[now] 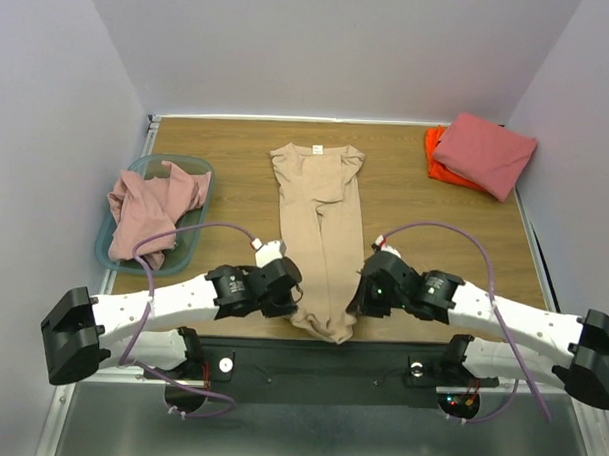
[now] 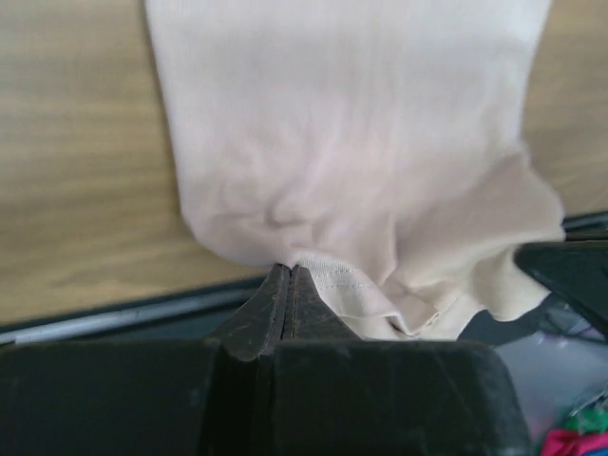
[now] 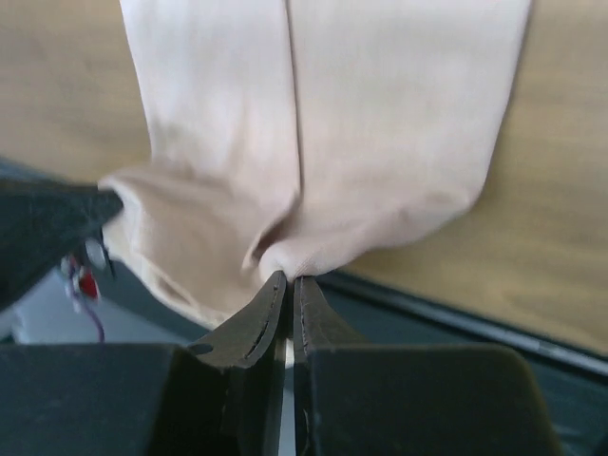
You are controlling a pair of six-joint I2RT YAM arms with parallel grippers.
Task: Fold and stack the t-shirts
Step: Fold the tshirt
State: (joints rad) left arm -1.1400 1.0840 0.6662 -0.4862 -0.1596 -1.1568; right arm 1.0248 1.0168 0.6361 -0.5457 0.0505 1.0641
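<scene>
My right gripper carries the t-shirt's hem corner outward onto the middle of the tan strip (image 1: 347,226) next and releases it there, which shortens the long strip.
A tan t-shirt (image 1: 320,224) lies folded lengthwise into a narrow strip down the middle of the table, its collar at the far end. My left gripper (image 1: 292,288) is shut on the left bottom corner of the tan t-shirt (image 2: 361,161), pinching the hem at the fingertips (image 2: 289,271). My right gripper (image 1: 360,295) is shut on the right bottom corner of the same shirt (image 3: 380,142), its tips (image 3: 290,278) biting a small fold of cloth. The hem sags over the table's near edge between both grippers. A dusty pink t-shirt (image 1: 150,208) lies crumpled in the bin. A salmon-red t-shirt (image 1: 484,152) sits folded on an orange one (image 1: 437,163).
The translucent teal bin (image 1: 189,244) stands at the left side of the table. The folded stack occupies the far right corner. White walls close in the table on three sides. A black rail (image 1: 320,364) runs along the near edge below the shirt's hem.
</scene>
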